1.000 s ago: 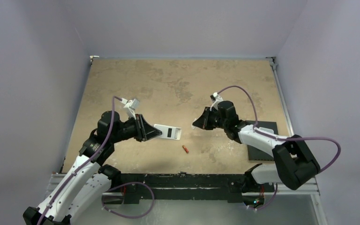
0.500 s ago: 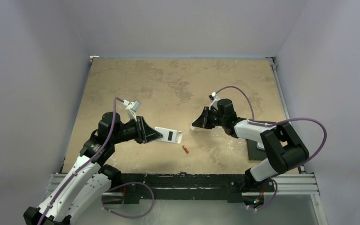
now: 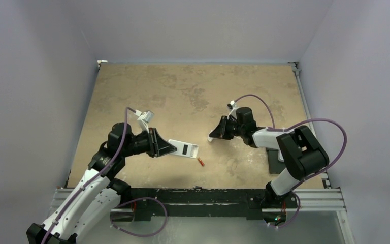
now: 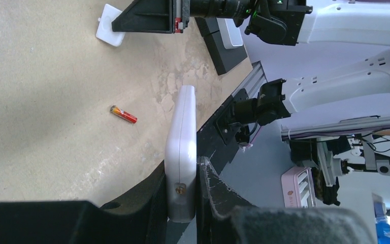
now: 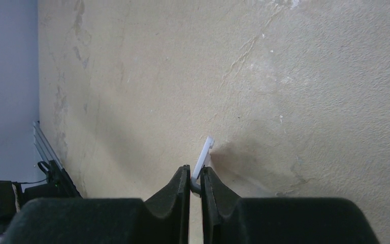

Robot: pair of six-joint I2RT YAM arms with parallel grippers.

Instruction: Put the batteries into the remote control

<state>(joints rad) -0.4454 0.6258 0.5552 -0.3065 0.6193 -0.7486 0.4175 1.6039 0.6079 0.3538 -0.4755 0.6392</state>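
Note:
Next, my left gripper will bring the white remote down until it meets the table and release it, since the bare tabletop (image 3: 180, 159) (image 4: 96, 157) beside the red battery lies below my gripper.
My left gripper (image 3: 170, 147) is shut on one end of the white remote control (image 3: 184, 149), held roughly flat, broad face up, above the table. In the left wrist view the remote (image 4: 181, 152) sits clamped between both fingers (image 4: 210, 193). One red battery (image 3: 200, 161) lies loose on the table just right of the remote's free end, also seen as the battery (image 4: 123, 115). My right gripper (image 3: 214, 136) is low over the table. Its jaws (image 5: 195, 178) stand a narrow slit apart around a small white plastic piece (image 5: 203, 155), which leans loosely between them with its far edge at the table.
A black pad (image 3: 274, 161) lies at the right near edge, mostly under my right arm, with a pale grey block (image 4: 231, 38) on it. The metal rail (image 3: 198, 195) runs along the table's near edge. Walls close in the table on three sides.
My right gripper has sunk toward the table with the white piece and its jaws have parted slightly. The right elbow swung inward. My left gripper carried the remote a little nearer.

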